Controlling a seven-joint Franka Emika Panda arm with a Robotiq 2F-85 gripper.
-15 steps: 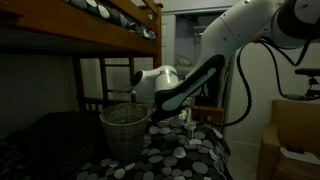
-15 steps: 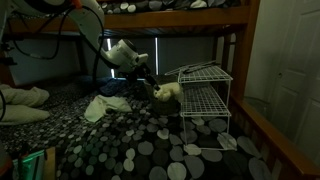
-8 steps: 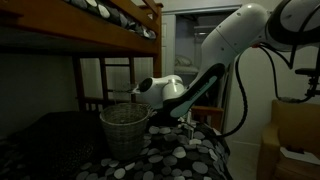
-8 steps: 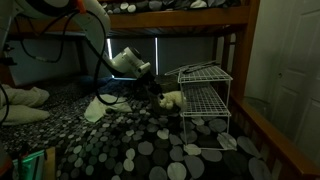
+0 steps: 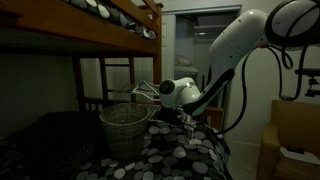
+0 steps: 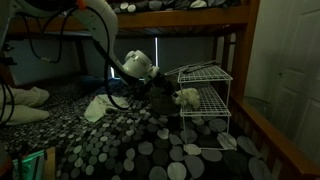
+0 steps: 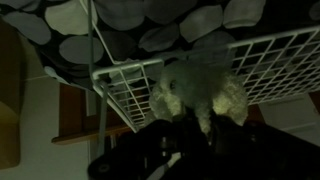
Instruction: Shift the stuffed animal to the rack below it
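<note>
The stuffed animal must go farther in over the wire grid [image 6: 208,102], so my gripper needs to rise slightly first.
The stuffed animal [image 6: 188,97] is a pale cream plush toy held at the open front of the middle shelf of the white wire rack [image 6: 205,108]. My gripper [image 6: 177,97] is shut on it from the side away from the rack. In the wrist view the stuffed animal [image 7: 198,88] fills the centre, pinched between my dark fingers [image 7: 160,140], with the rack's wire grid [image 7: 128,88] right behind and around it. In an exterior view my wrist [image 5: 180,92] hides the toy.
A round woven basket [image 5: 124,128] stands on the spotted bedding [image 6: 130,140]. A white cloth [image 6: 98,107] lies on the bed. The upper bunk's wooden frame [image 6: 170,18] runs overhead. A tan armchair [image 5: 295,140] stands beside the bed.
My arm has carried the stuffed animal sideways towards the rack, and it now sits at the front of the middle shelf. The grip has stayed shut.
</note>
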